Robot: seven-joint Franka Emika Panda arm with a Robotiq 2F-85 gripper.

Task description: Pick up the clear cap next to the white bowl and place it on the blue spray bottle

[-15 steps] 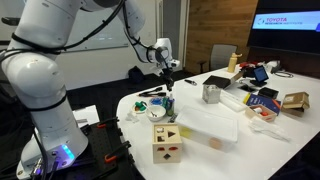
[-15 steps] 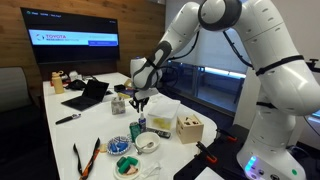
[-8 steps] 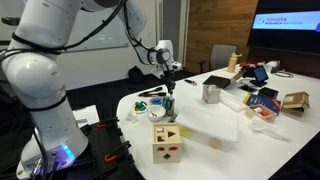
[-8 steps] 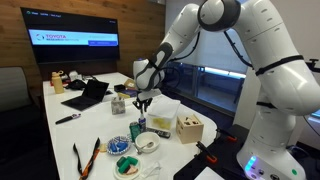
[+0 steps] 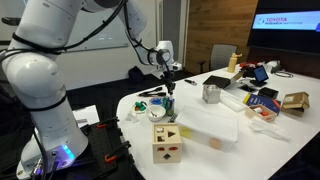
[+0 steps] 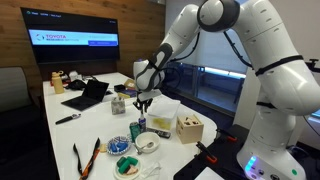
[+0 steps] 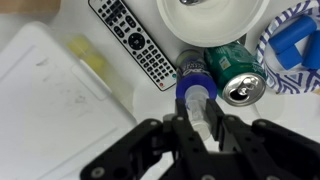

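Observation:
The clear cap already hangs over the blue spray bottle's top [image 6: 142, 119] [image 7: 195, 84], below my gripper. The cap goes down onto that top next for my gripper to release there.
In the wrist view my gripper [image 7: 197, 118] is shut on the clear cap [image 7: 197, 108], a small see-through cylinder held between the fingers. It hangs directly over the top of the blue spray bottle [image 7: 191, 78]. I cannot tell whether the cap touches the bottle. The white bowl [image 7: 214, 10] lies just beyond the bottle. In both exterior views the gripper [image 5: 168, 80] [image 6: 141, 103] hovers above the bottle [image 5: 168, 102] [image 6: 141, 123]. The bowl [image 6: 148, 143] sits near the table's front edge.
A green can [image 7: 238, 86] stands against the bottle. A black remote [image 7: 136, 45] and a white lidded container [image 7: 45, 95] lie to one side. A wooden cube [image 6: 189, 128], a tissue box [image 5: 211, 93] and a laptop [image 6: 88, 95] share the table [image 5: 260, 140].

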